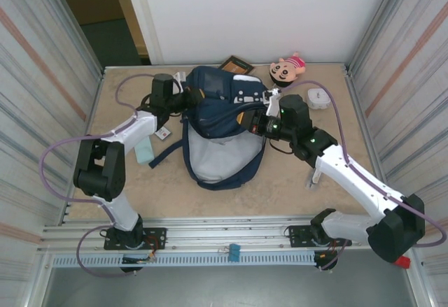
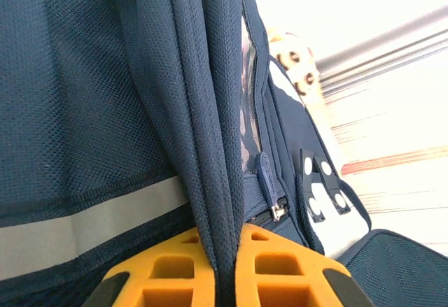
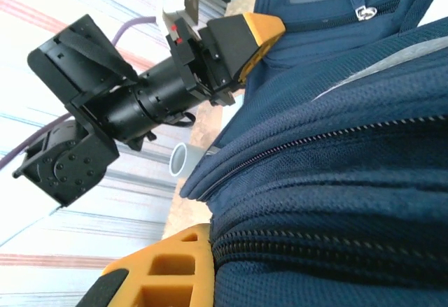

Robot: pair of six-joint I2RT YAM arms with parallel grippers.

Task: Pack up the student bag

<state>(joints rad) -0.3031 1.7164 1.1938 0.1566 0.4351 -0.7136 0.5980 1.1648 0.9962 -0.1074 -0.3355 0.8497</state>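
Note:
The bag's top covers part of the book, so my left gripper needs to pull the fold sideways toward the white block (image 1: 318,98) next and release it.
The student bag (image 1: 222,122), navy blue with a light grey lining, lies mid-table with its top toward the back wall. My left gripper (image 1: 187,101) is at the bag's upper left edge. In the left wrist view its yellow fingers (image 2: 175,272) are shut on a fold of the bag's navy fabric (image 2: 210,146), next to a zipper pull (image 2: 269,181). My right gripper (image 1: 256,124) is at the bag's right side. In the right wrist view one yellow finger (image 3: 171,265) presses against the zippered edge of the bag (image 3: 336,202); the other finger is hidden behind the fabric.
A pink plush doll (image 1: 287,70) and a picture frame (image 1: 236,63) lie by the back wall. A white block (image 1: 319,98) sits at the right, and a teal item (image 1: 145,150) and a small card (image 1: 162,133) at the left. A whitish cup (image 3: 183,159) is beside the bag, on its left.

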